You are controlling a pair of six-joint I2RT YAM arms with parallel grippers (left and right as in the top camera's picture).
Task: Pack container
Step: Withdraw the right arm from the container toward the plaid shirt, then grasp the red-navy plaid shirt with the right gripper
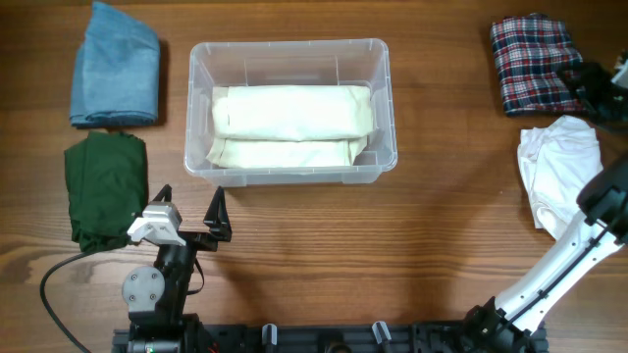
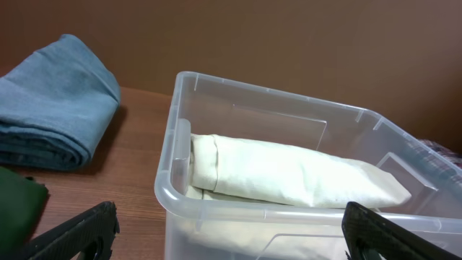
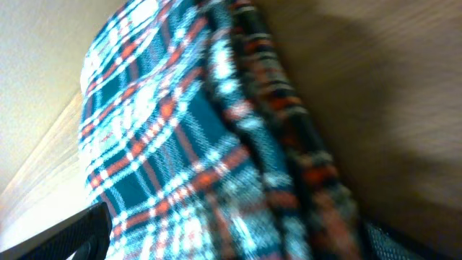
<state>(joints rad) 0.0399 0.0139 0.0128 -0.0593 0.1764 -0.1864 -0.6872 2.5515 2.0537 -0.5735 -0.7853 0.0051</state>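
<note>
My right gripper pushes to the left in the overhead view, farther onto the plaid cloth's edge (image 1: pixel 564 84) (image 3: pixel 234 206) next, since its open fingers already straddle the folds.
The container (image 1: pixel 193 108) is a clear plastic tub at the table's middle, holding two folded cream cloths (image 1: pixel 291 111). My left gripper (image 1: pixel 188 211) stands open just in front of the tub's near-left corner. In the left wrist view its two fingers (image 2: pixel 81 230) spread wide before the container's front rim (image 2: pixel 274 208), with nothing between them. My right gripper (image 1: pixel 587 86) is at the far right, over the edge of a folded plaid cloth (image 1: pixel 530 61). In the right wrist view it is open, and the plaid cloth (image 3: pixel 195 144) fills the space between its fingers (image 3: pixel 68 238).
A folded blue cloth (image 1: pixel 116 67) lies at the far left, with a dark green cloth (image 1: pixel 103 186) just in front of it, beside my left gripper. A crumpled white cloth (image 1: pixel 557 167) lies at the right, in front of the plaid one. The right arm (image 1: pixel 549 265) rises from the front right.
</note>
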